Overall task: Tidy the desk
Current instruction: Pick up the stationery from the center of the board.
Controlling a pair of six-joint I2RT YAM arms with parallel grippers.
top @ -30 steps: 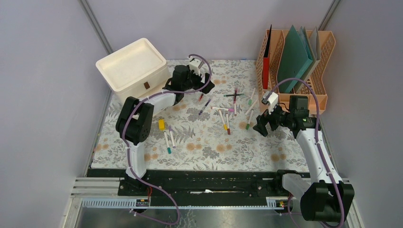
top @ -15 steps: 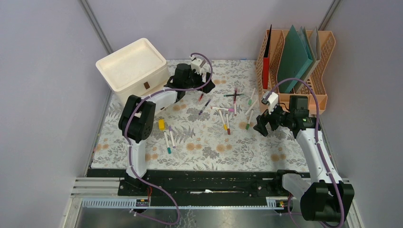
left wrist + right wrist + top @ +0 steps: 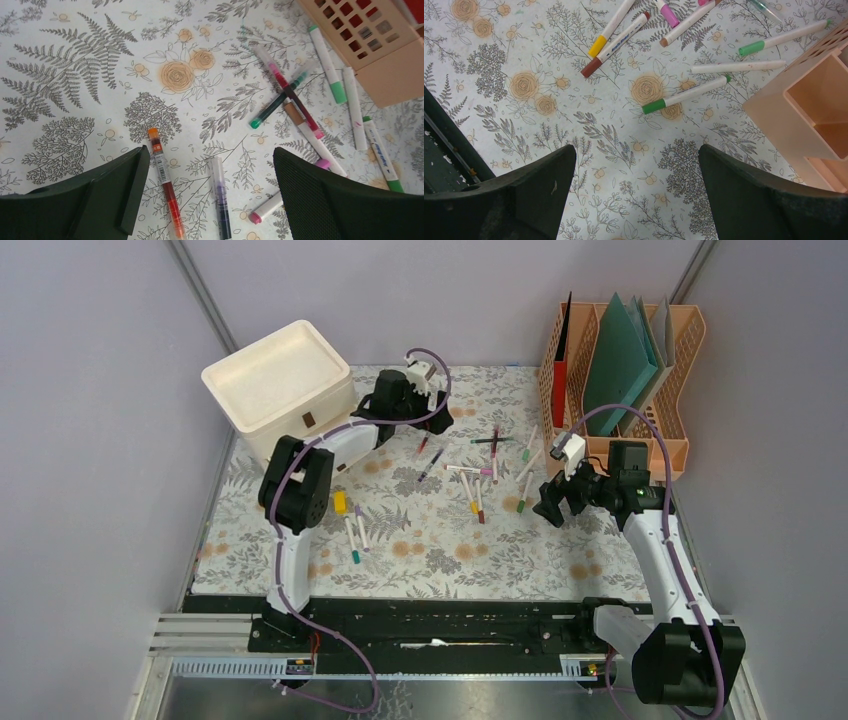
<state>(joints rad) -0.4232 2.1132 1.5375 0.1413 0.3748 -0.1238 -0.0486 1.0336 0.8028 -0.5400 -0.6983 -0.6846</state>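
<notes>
Both pens are between the wide-open fingers, so my left gripper will next move away from the purple pen and go down to the red pen's barcode label (image 3: pixel 162 168).
The desk (image 3: pixel 430 540) is covered by a pale fern-and-flower cloth, with several pens and markers (image 3: pixel 480 475) scattered across its middle. My left gripper (image 3: pixel 437 418) hovers open at the far centre. In the left wrist view it (image 3: pixel 210 155) straddles a red pen (image 3: pixel 162 185) and a purple pen (image 3: pixel 220 195), both lying flat and untouched. My right gripper (image 3: pixel 552 508) hangs open at the right, near the peach organizer. In the right wrist view it (image 3: pixel 636 150) has only bare cloth between its fingers, and a green-capped marker (image 3: pixel 686 94) lies just beyond.
A cream box (image 3: pixel 280 380) stands at the far left. A peach file organizer (image 3: pixel 620 380) with folders stands at the far right. A small yellow block (image 3: pixel 340 502) and two markers (image 3: pixel 355 535) lie left of centre. A black rail (image 3: pixel 430 615) runs along the front.
My left arm has swung a little to the right, carrying its open gripper toward the far centre. The right arm has not moved.
</notes>
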